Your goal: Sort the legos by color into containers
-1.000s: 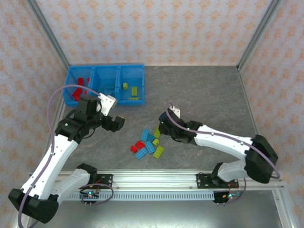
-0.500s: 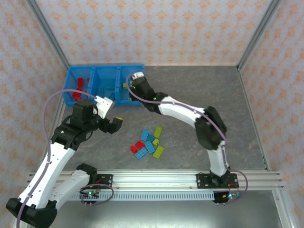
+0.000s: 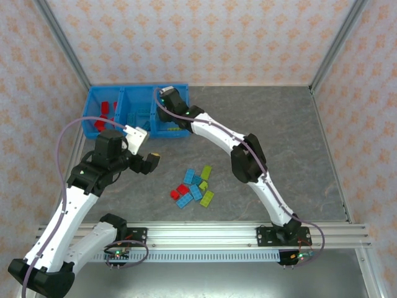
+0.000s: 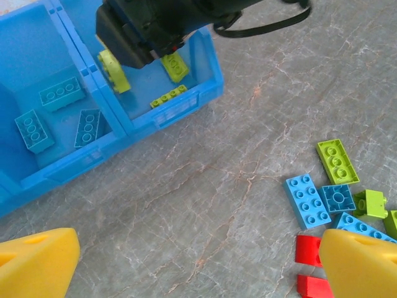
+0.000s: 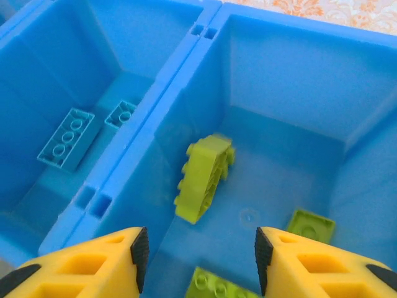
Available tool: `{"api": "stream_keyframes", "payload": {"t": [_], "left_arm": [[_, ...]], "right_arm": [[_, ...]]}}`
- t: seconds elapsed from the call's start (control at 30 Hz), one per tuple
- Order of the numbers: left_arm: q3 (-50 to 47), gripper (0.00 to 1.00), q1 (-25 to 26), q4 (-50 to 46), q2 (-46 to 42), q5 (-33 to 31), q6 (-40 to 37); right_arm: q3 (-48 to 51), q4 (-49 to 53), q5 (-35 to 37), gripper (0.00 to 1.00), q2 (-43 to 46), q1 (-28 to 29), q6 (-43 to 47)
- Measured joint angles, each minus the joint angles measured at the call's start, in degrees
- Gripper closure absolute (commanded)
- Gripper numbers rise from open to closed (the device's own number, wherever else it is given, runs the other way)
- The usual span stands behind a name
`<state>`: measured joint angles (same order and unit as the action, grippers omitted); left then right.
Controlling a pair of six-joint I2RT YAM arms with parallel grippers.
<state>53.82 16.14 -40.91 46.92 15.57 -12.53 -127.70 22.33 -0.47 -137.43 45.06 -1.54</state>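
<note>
I will next move my open left gripper down and back toward the pile, onto the red brick nearest my base. The table beside that brick is bare, so the fingers have room there.
The containers stand at the back left as three joined blue bins. My right gripper is open over the right bin. A lime green lego hangs tilted below its jaws, free of both pads. Other lime legos lie on that bin's floor. Light blue legos lie in the middle bin and red legos in the left one. Loose legos are piled mid-table. My left gripper stands open above bare table left of the pile, holding nothing.
In the left wrist view a light blue lego, a lime lego and a red lego lie beside the right fingertip. The right arm stretches diagonally across the table. Metal posts and patterned walls enclose it.
My right arm swung from the pile to the right bin, then opened its jaws, and the lime lego has left them. The left arm shifted only slightly.
</note>
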Motion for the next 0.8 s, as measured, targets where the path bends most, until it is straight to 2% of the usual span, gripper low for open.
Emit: {"api": "stream_keyframes", "payload": {"t": [0.1,0.2,0.37,0.47,0.57,0.73,0.8], "left_arm": [[0.00,0.00,0.00,0.07,0.39,-1.07,0.00],[0.00,0.00,0.00,0.15,1.62,-2.03,0.31],[0.13,0.00,0.00,1.46,6.21,-5.73,5.42],[2.40,0.00,0.00,0.31,12.85,-8.81,14.19],[3.52,0.06,0.04,-0.96,19.56,-9.01,24.70],[-4.17,0.13,2.51,-1.86,20.90,-6.93,43.21],[-8.44,0.15,5.95,-1.51,20.11,-6.58,50.14]], "right_arm": [[9.57,0.52,-0.55,0.49,8.50,0.00,0.20],[22.18,0.31,-0.94,0.47,21.31,0.00,0.37],[43.12,-3.67,-2.14,0.32,46.10,0.00,-0.48],[56.08,-5.40,-2.62,0.17,61.66,0.00,-2.14],[65.94,-6.25,-2.86,0.00,73.37,0.00,-5.27],[77.29,-2.69,-2.86,0.01,84.28,0.00,-9.20],[78.71,-0.87,-2.43,0.01,85.46,0.00,-10.34]]}}
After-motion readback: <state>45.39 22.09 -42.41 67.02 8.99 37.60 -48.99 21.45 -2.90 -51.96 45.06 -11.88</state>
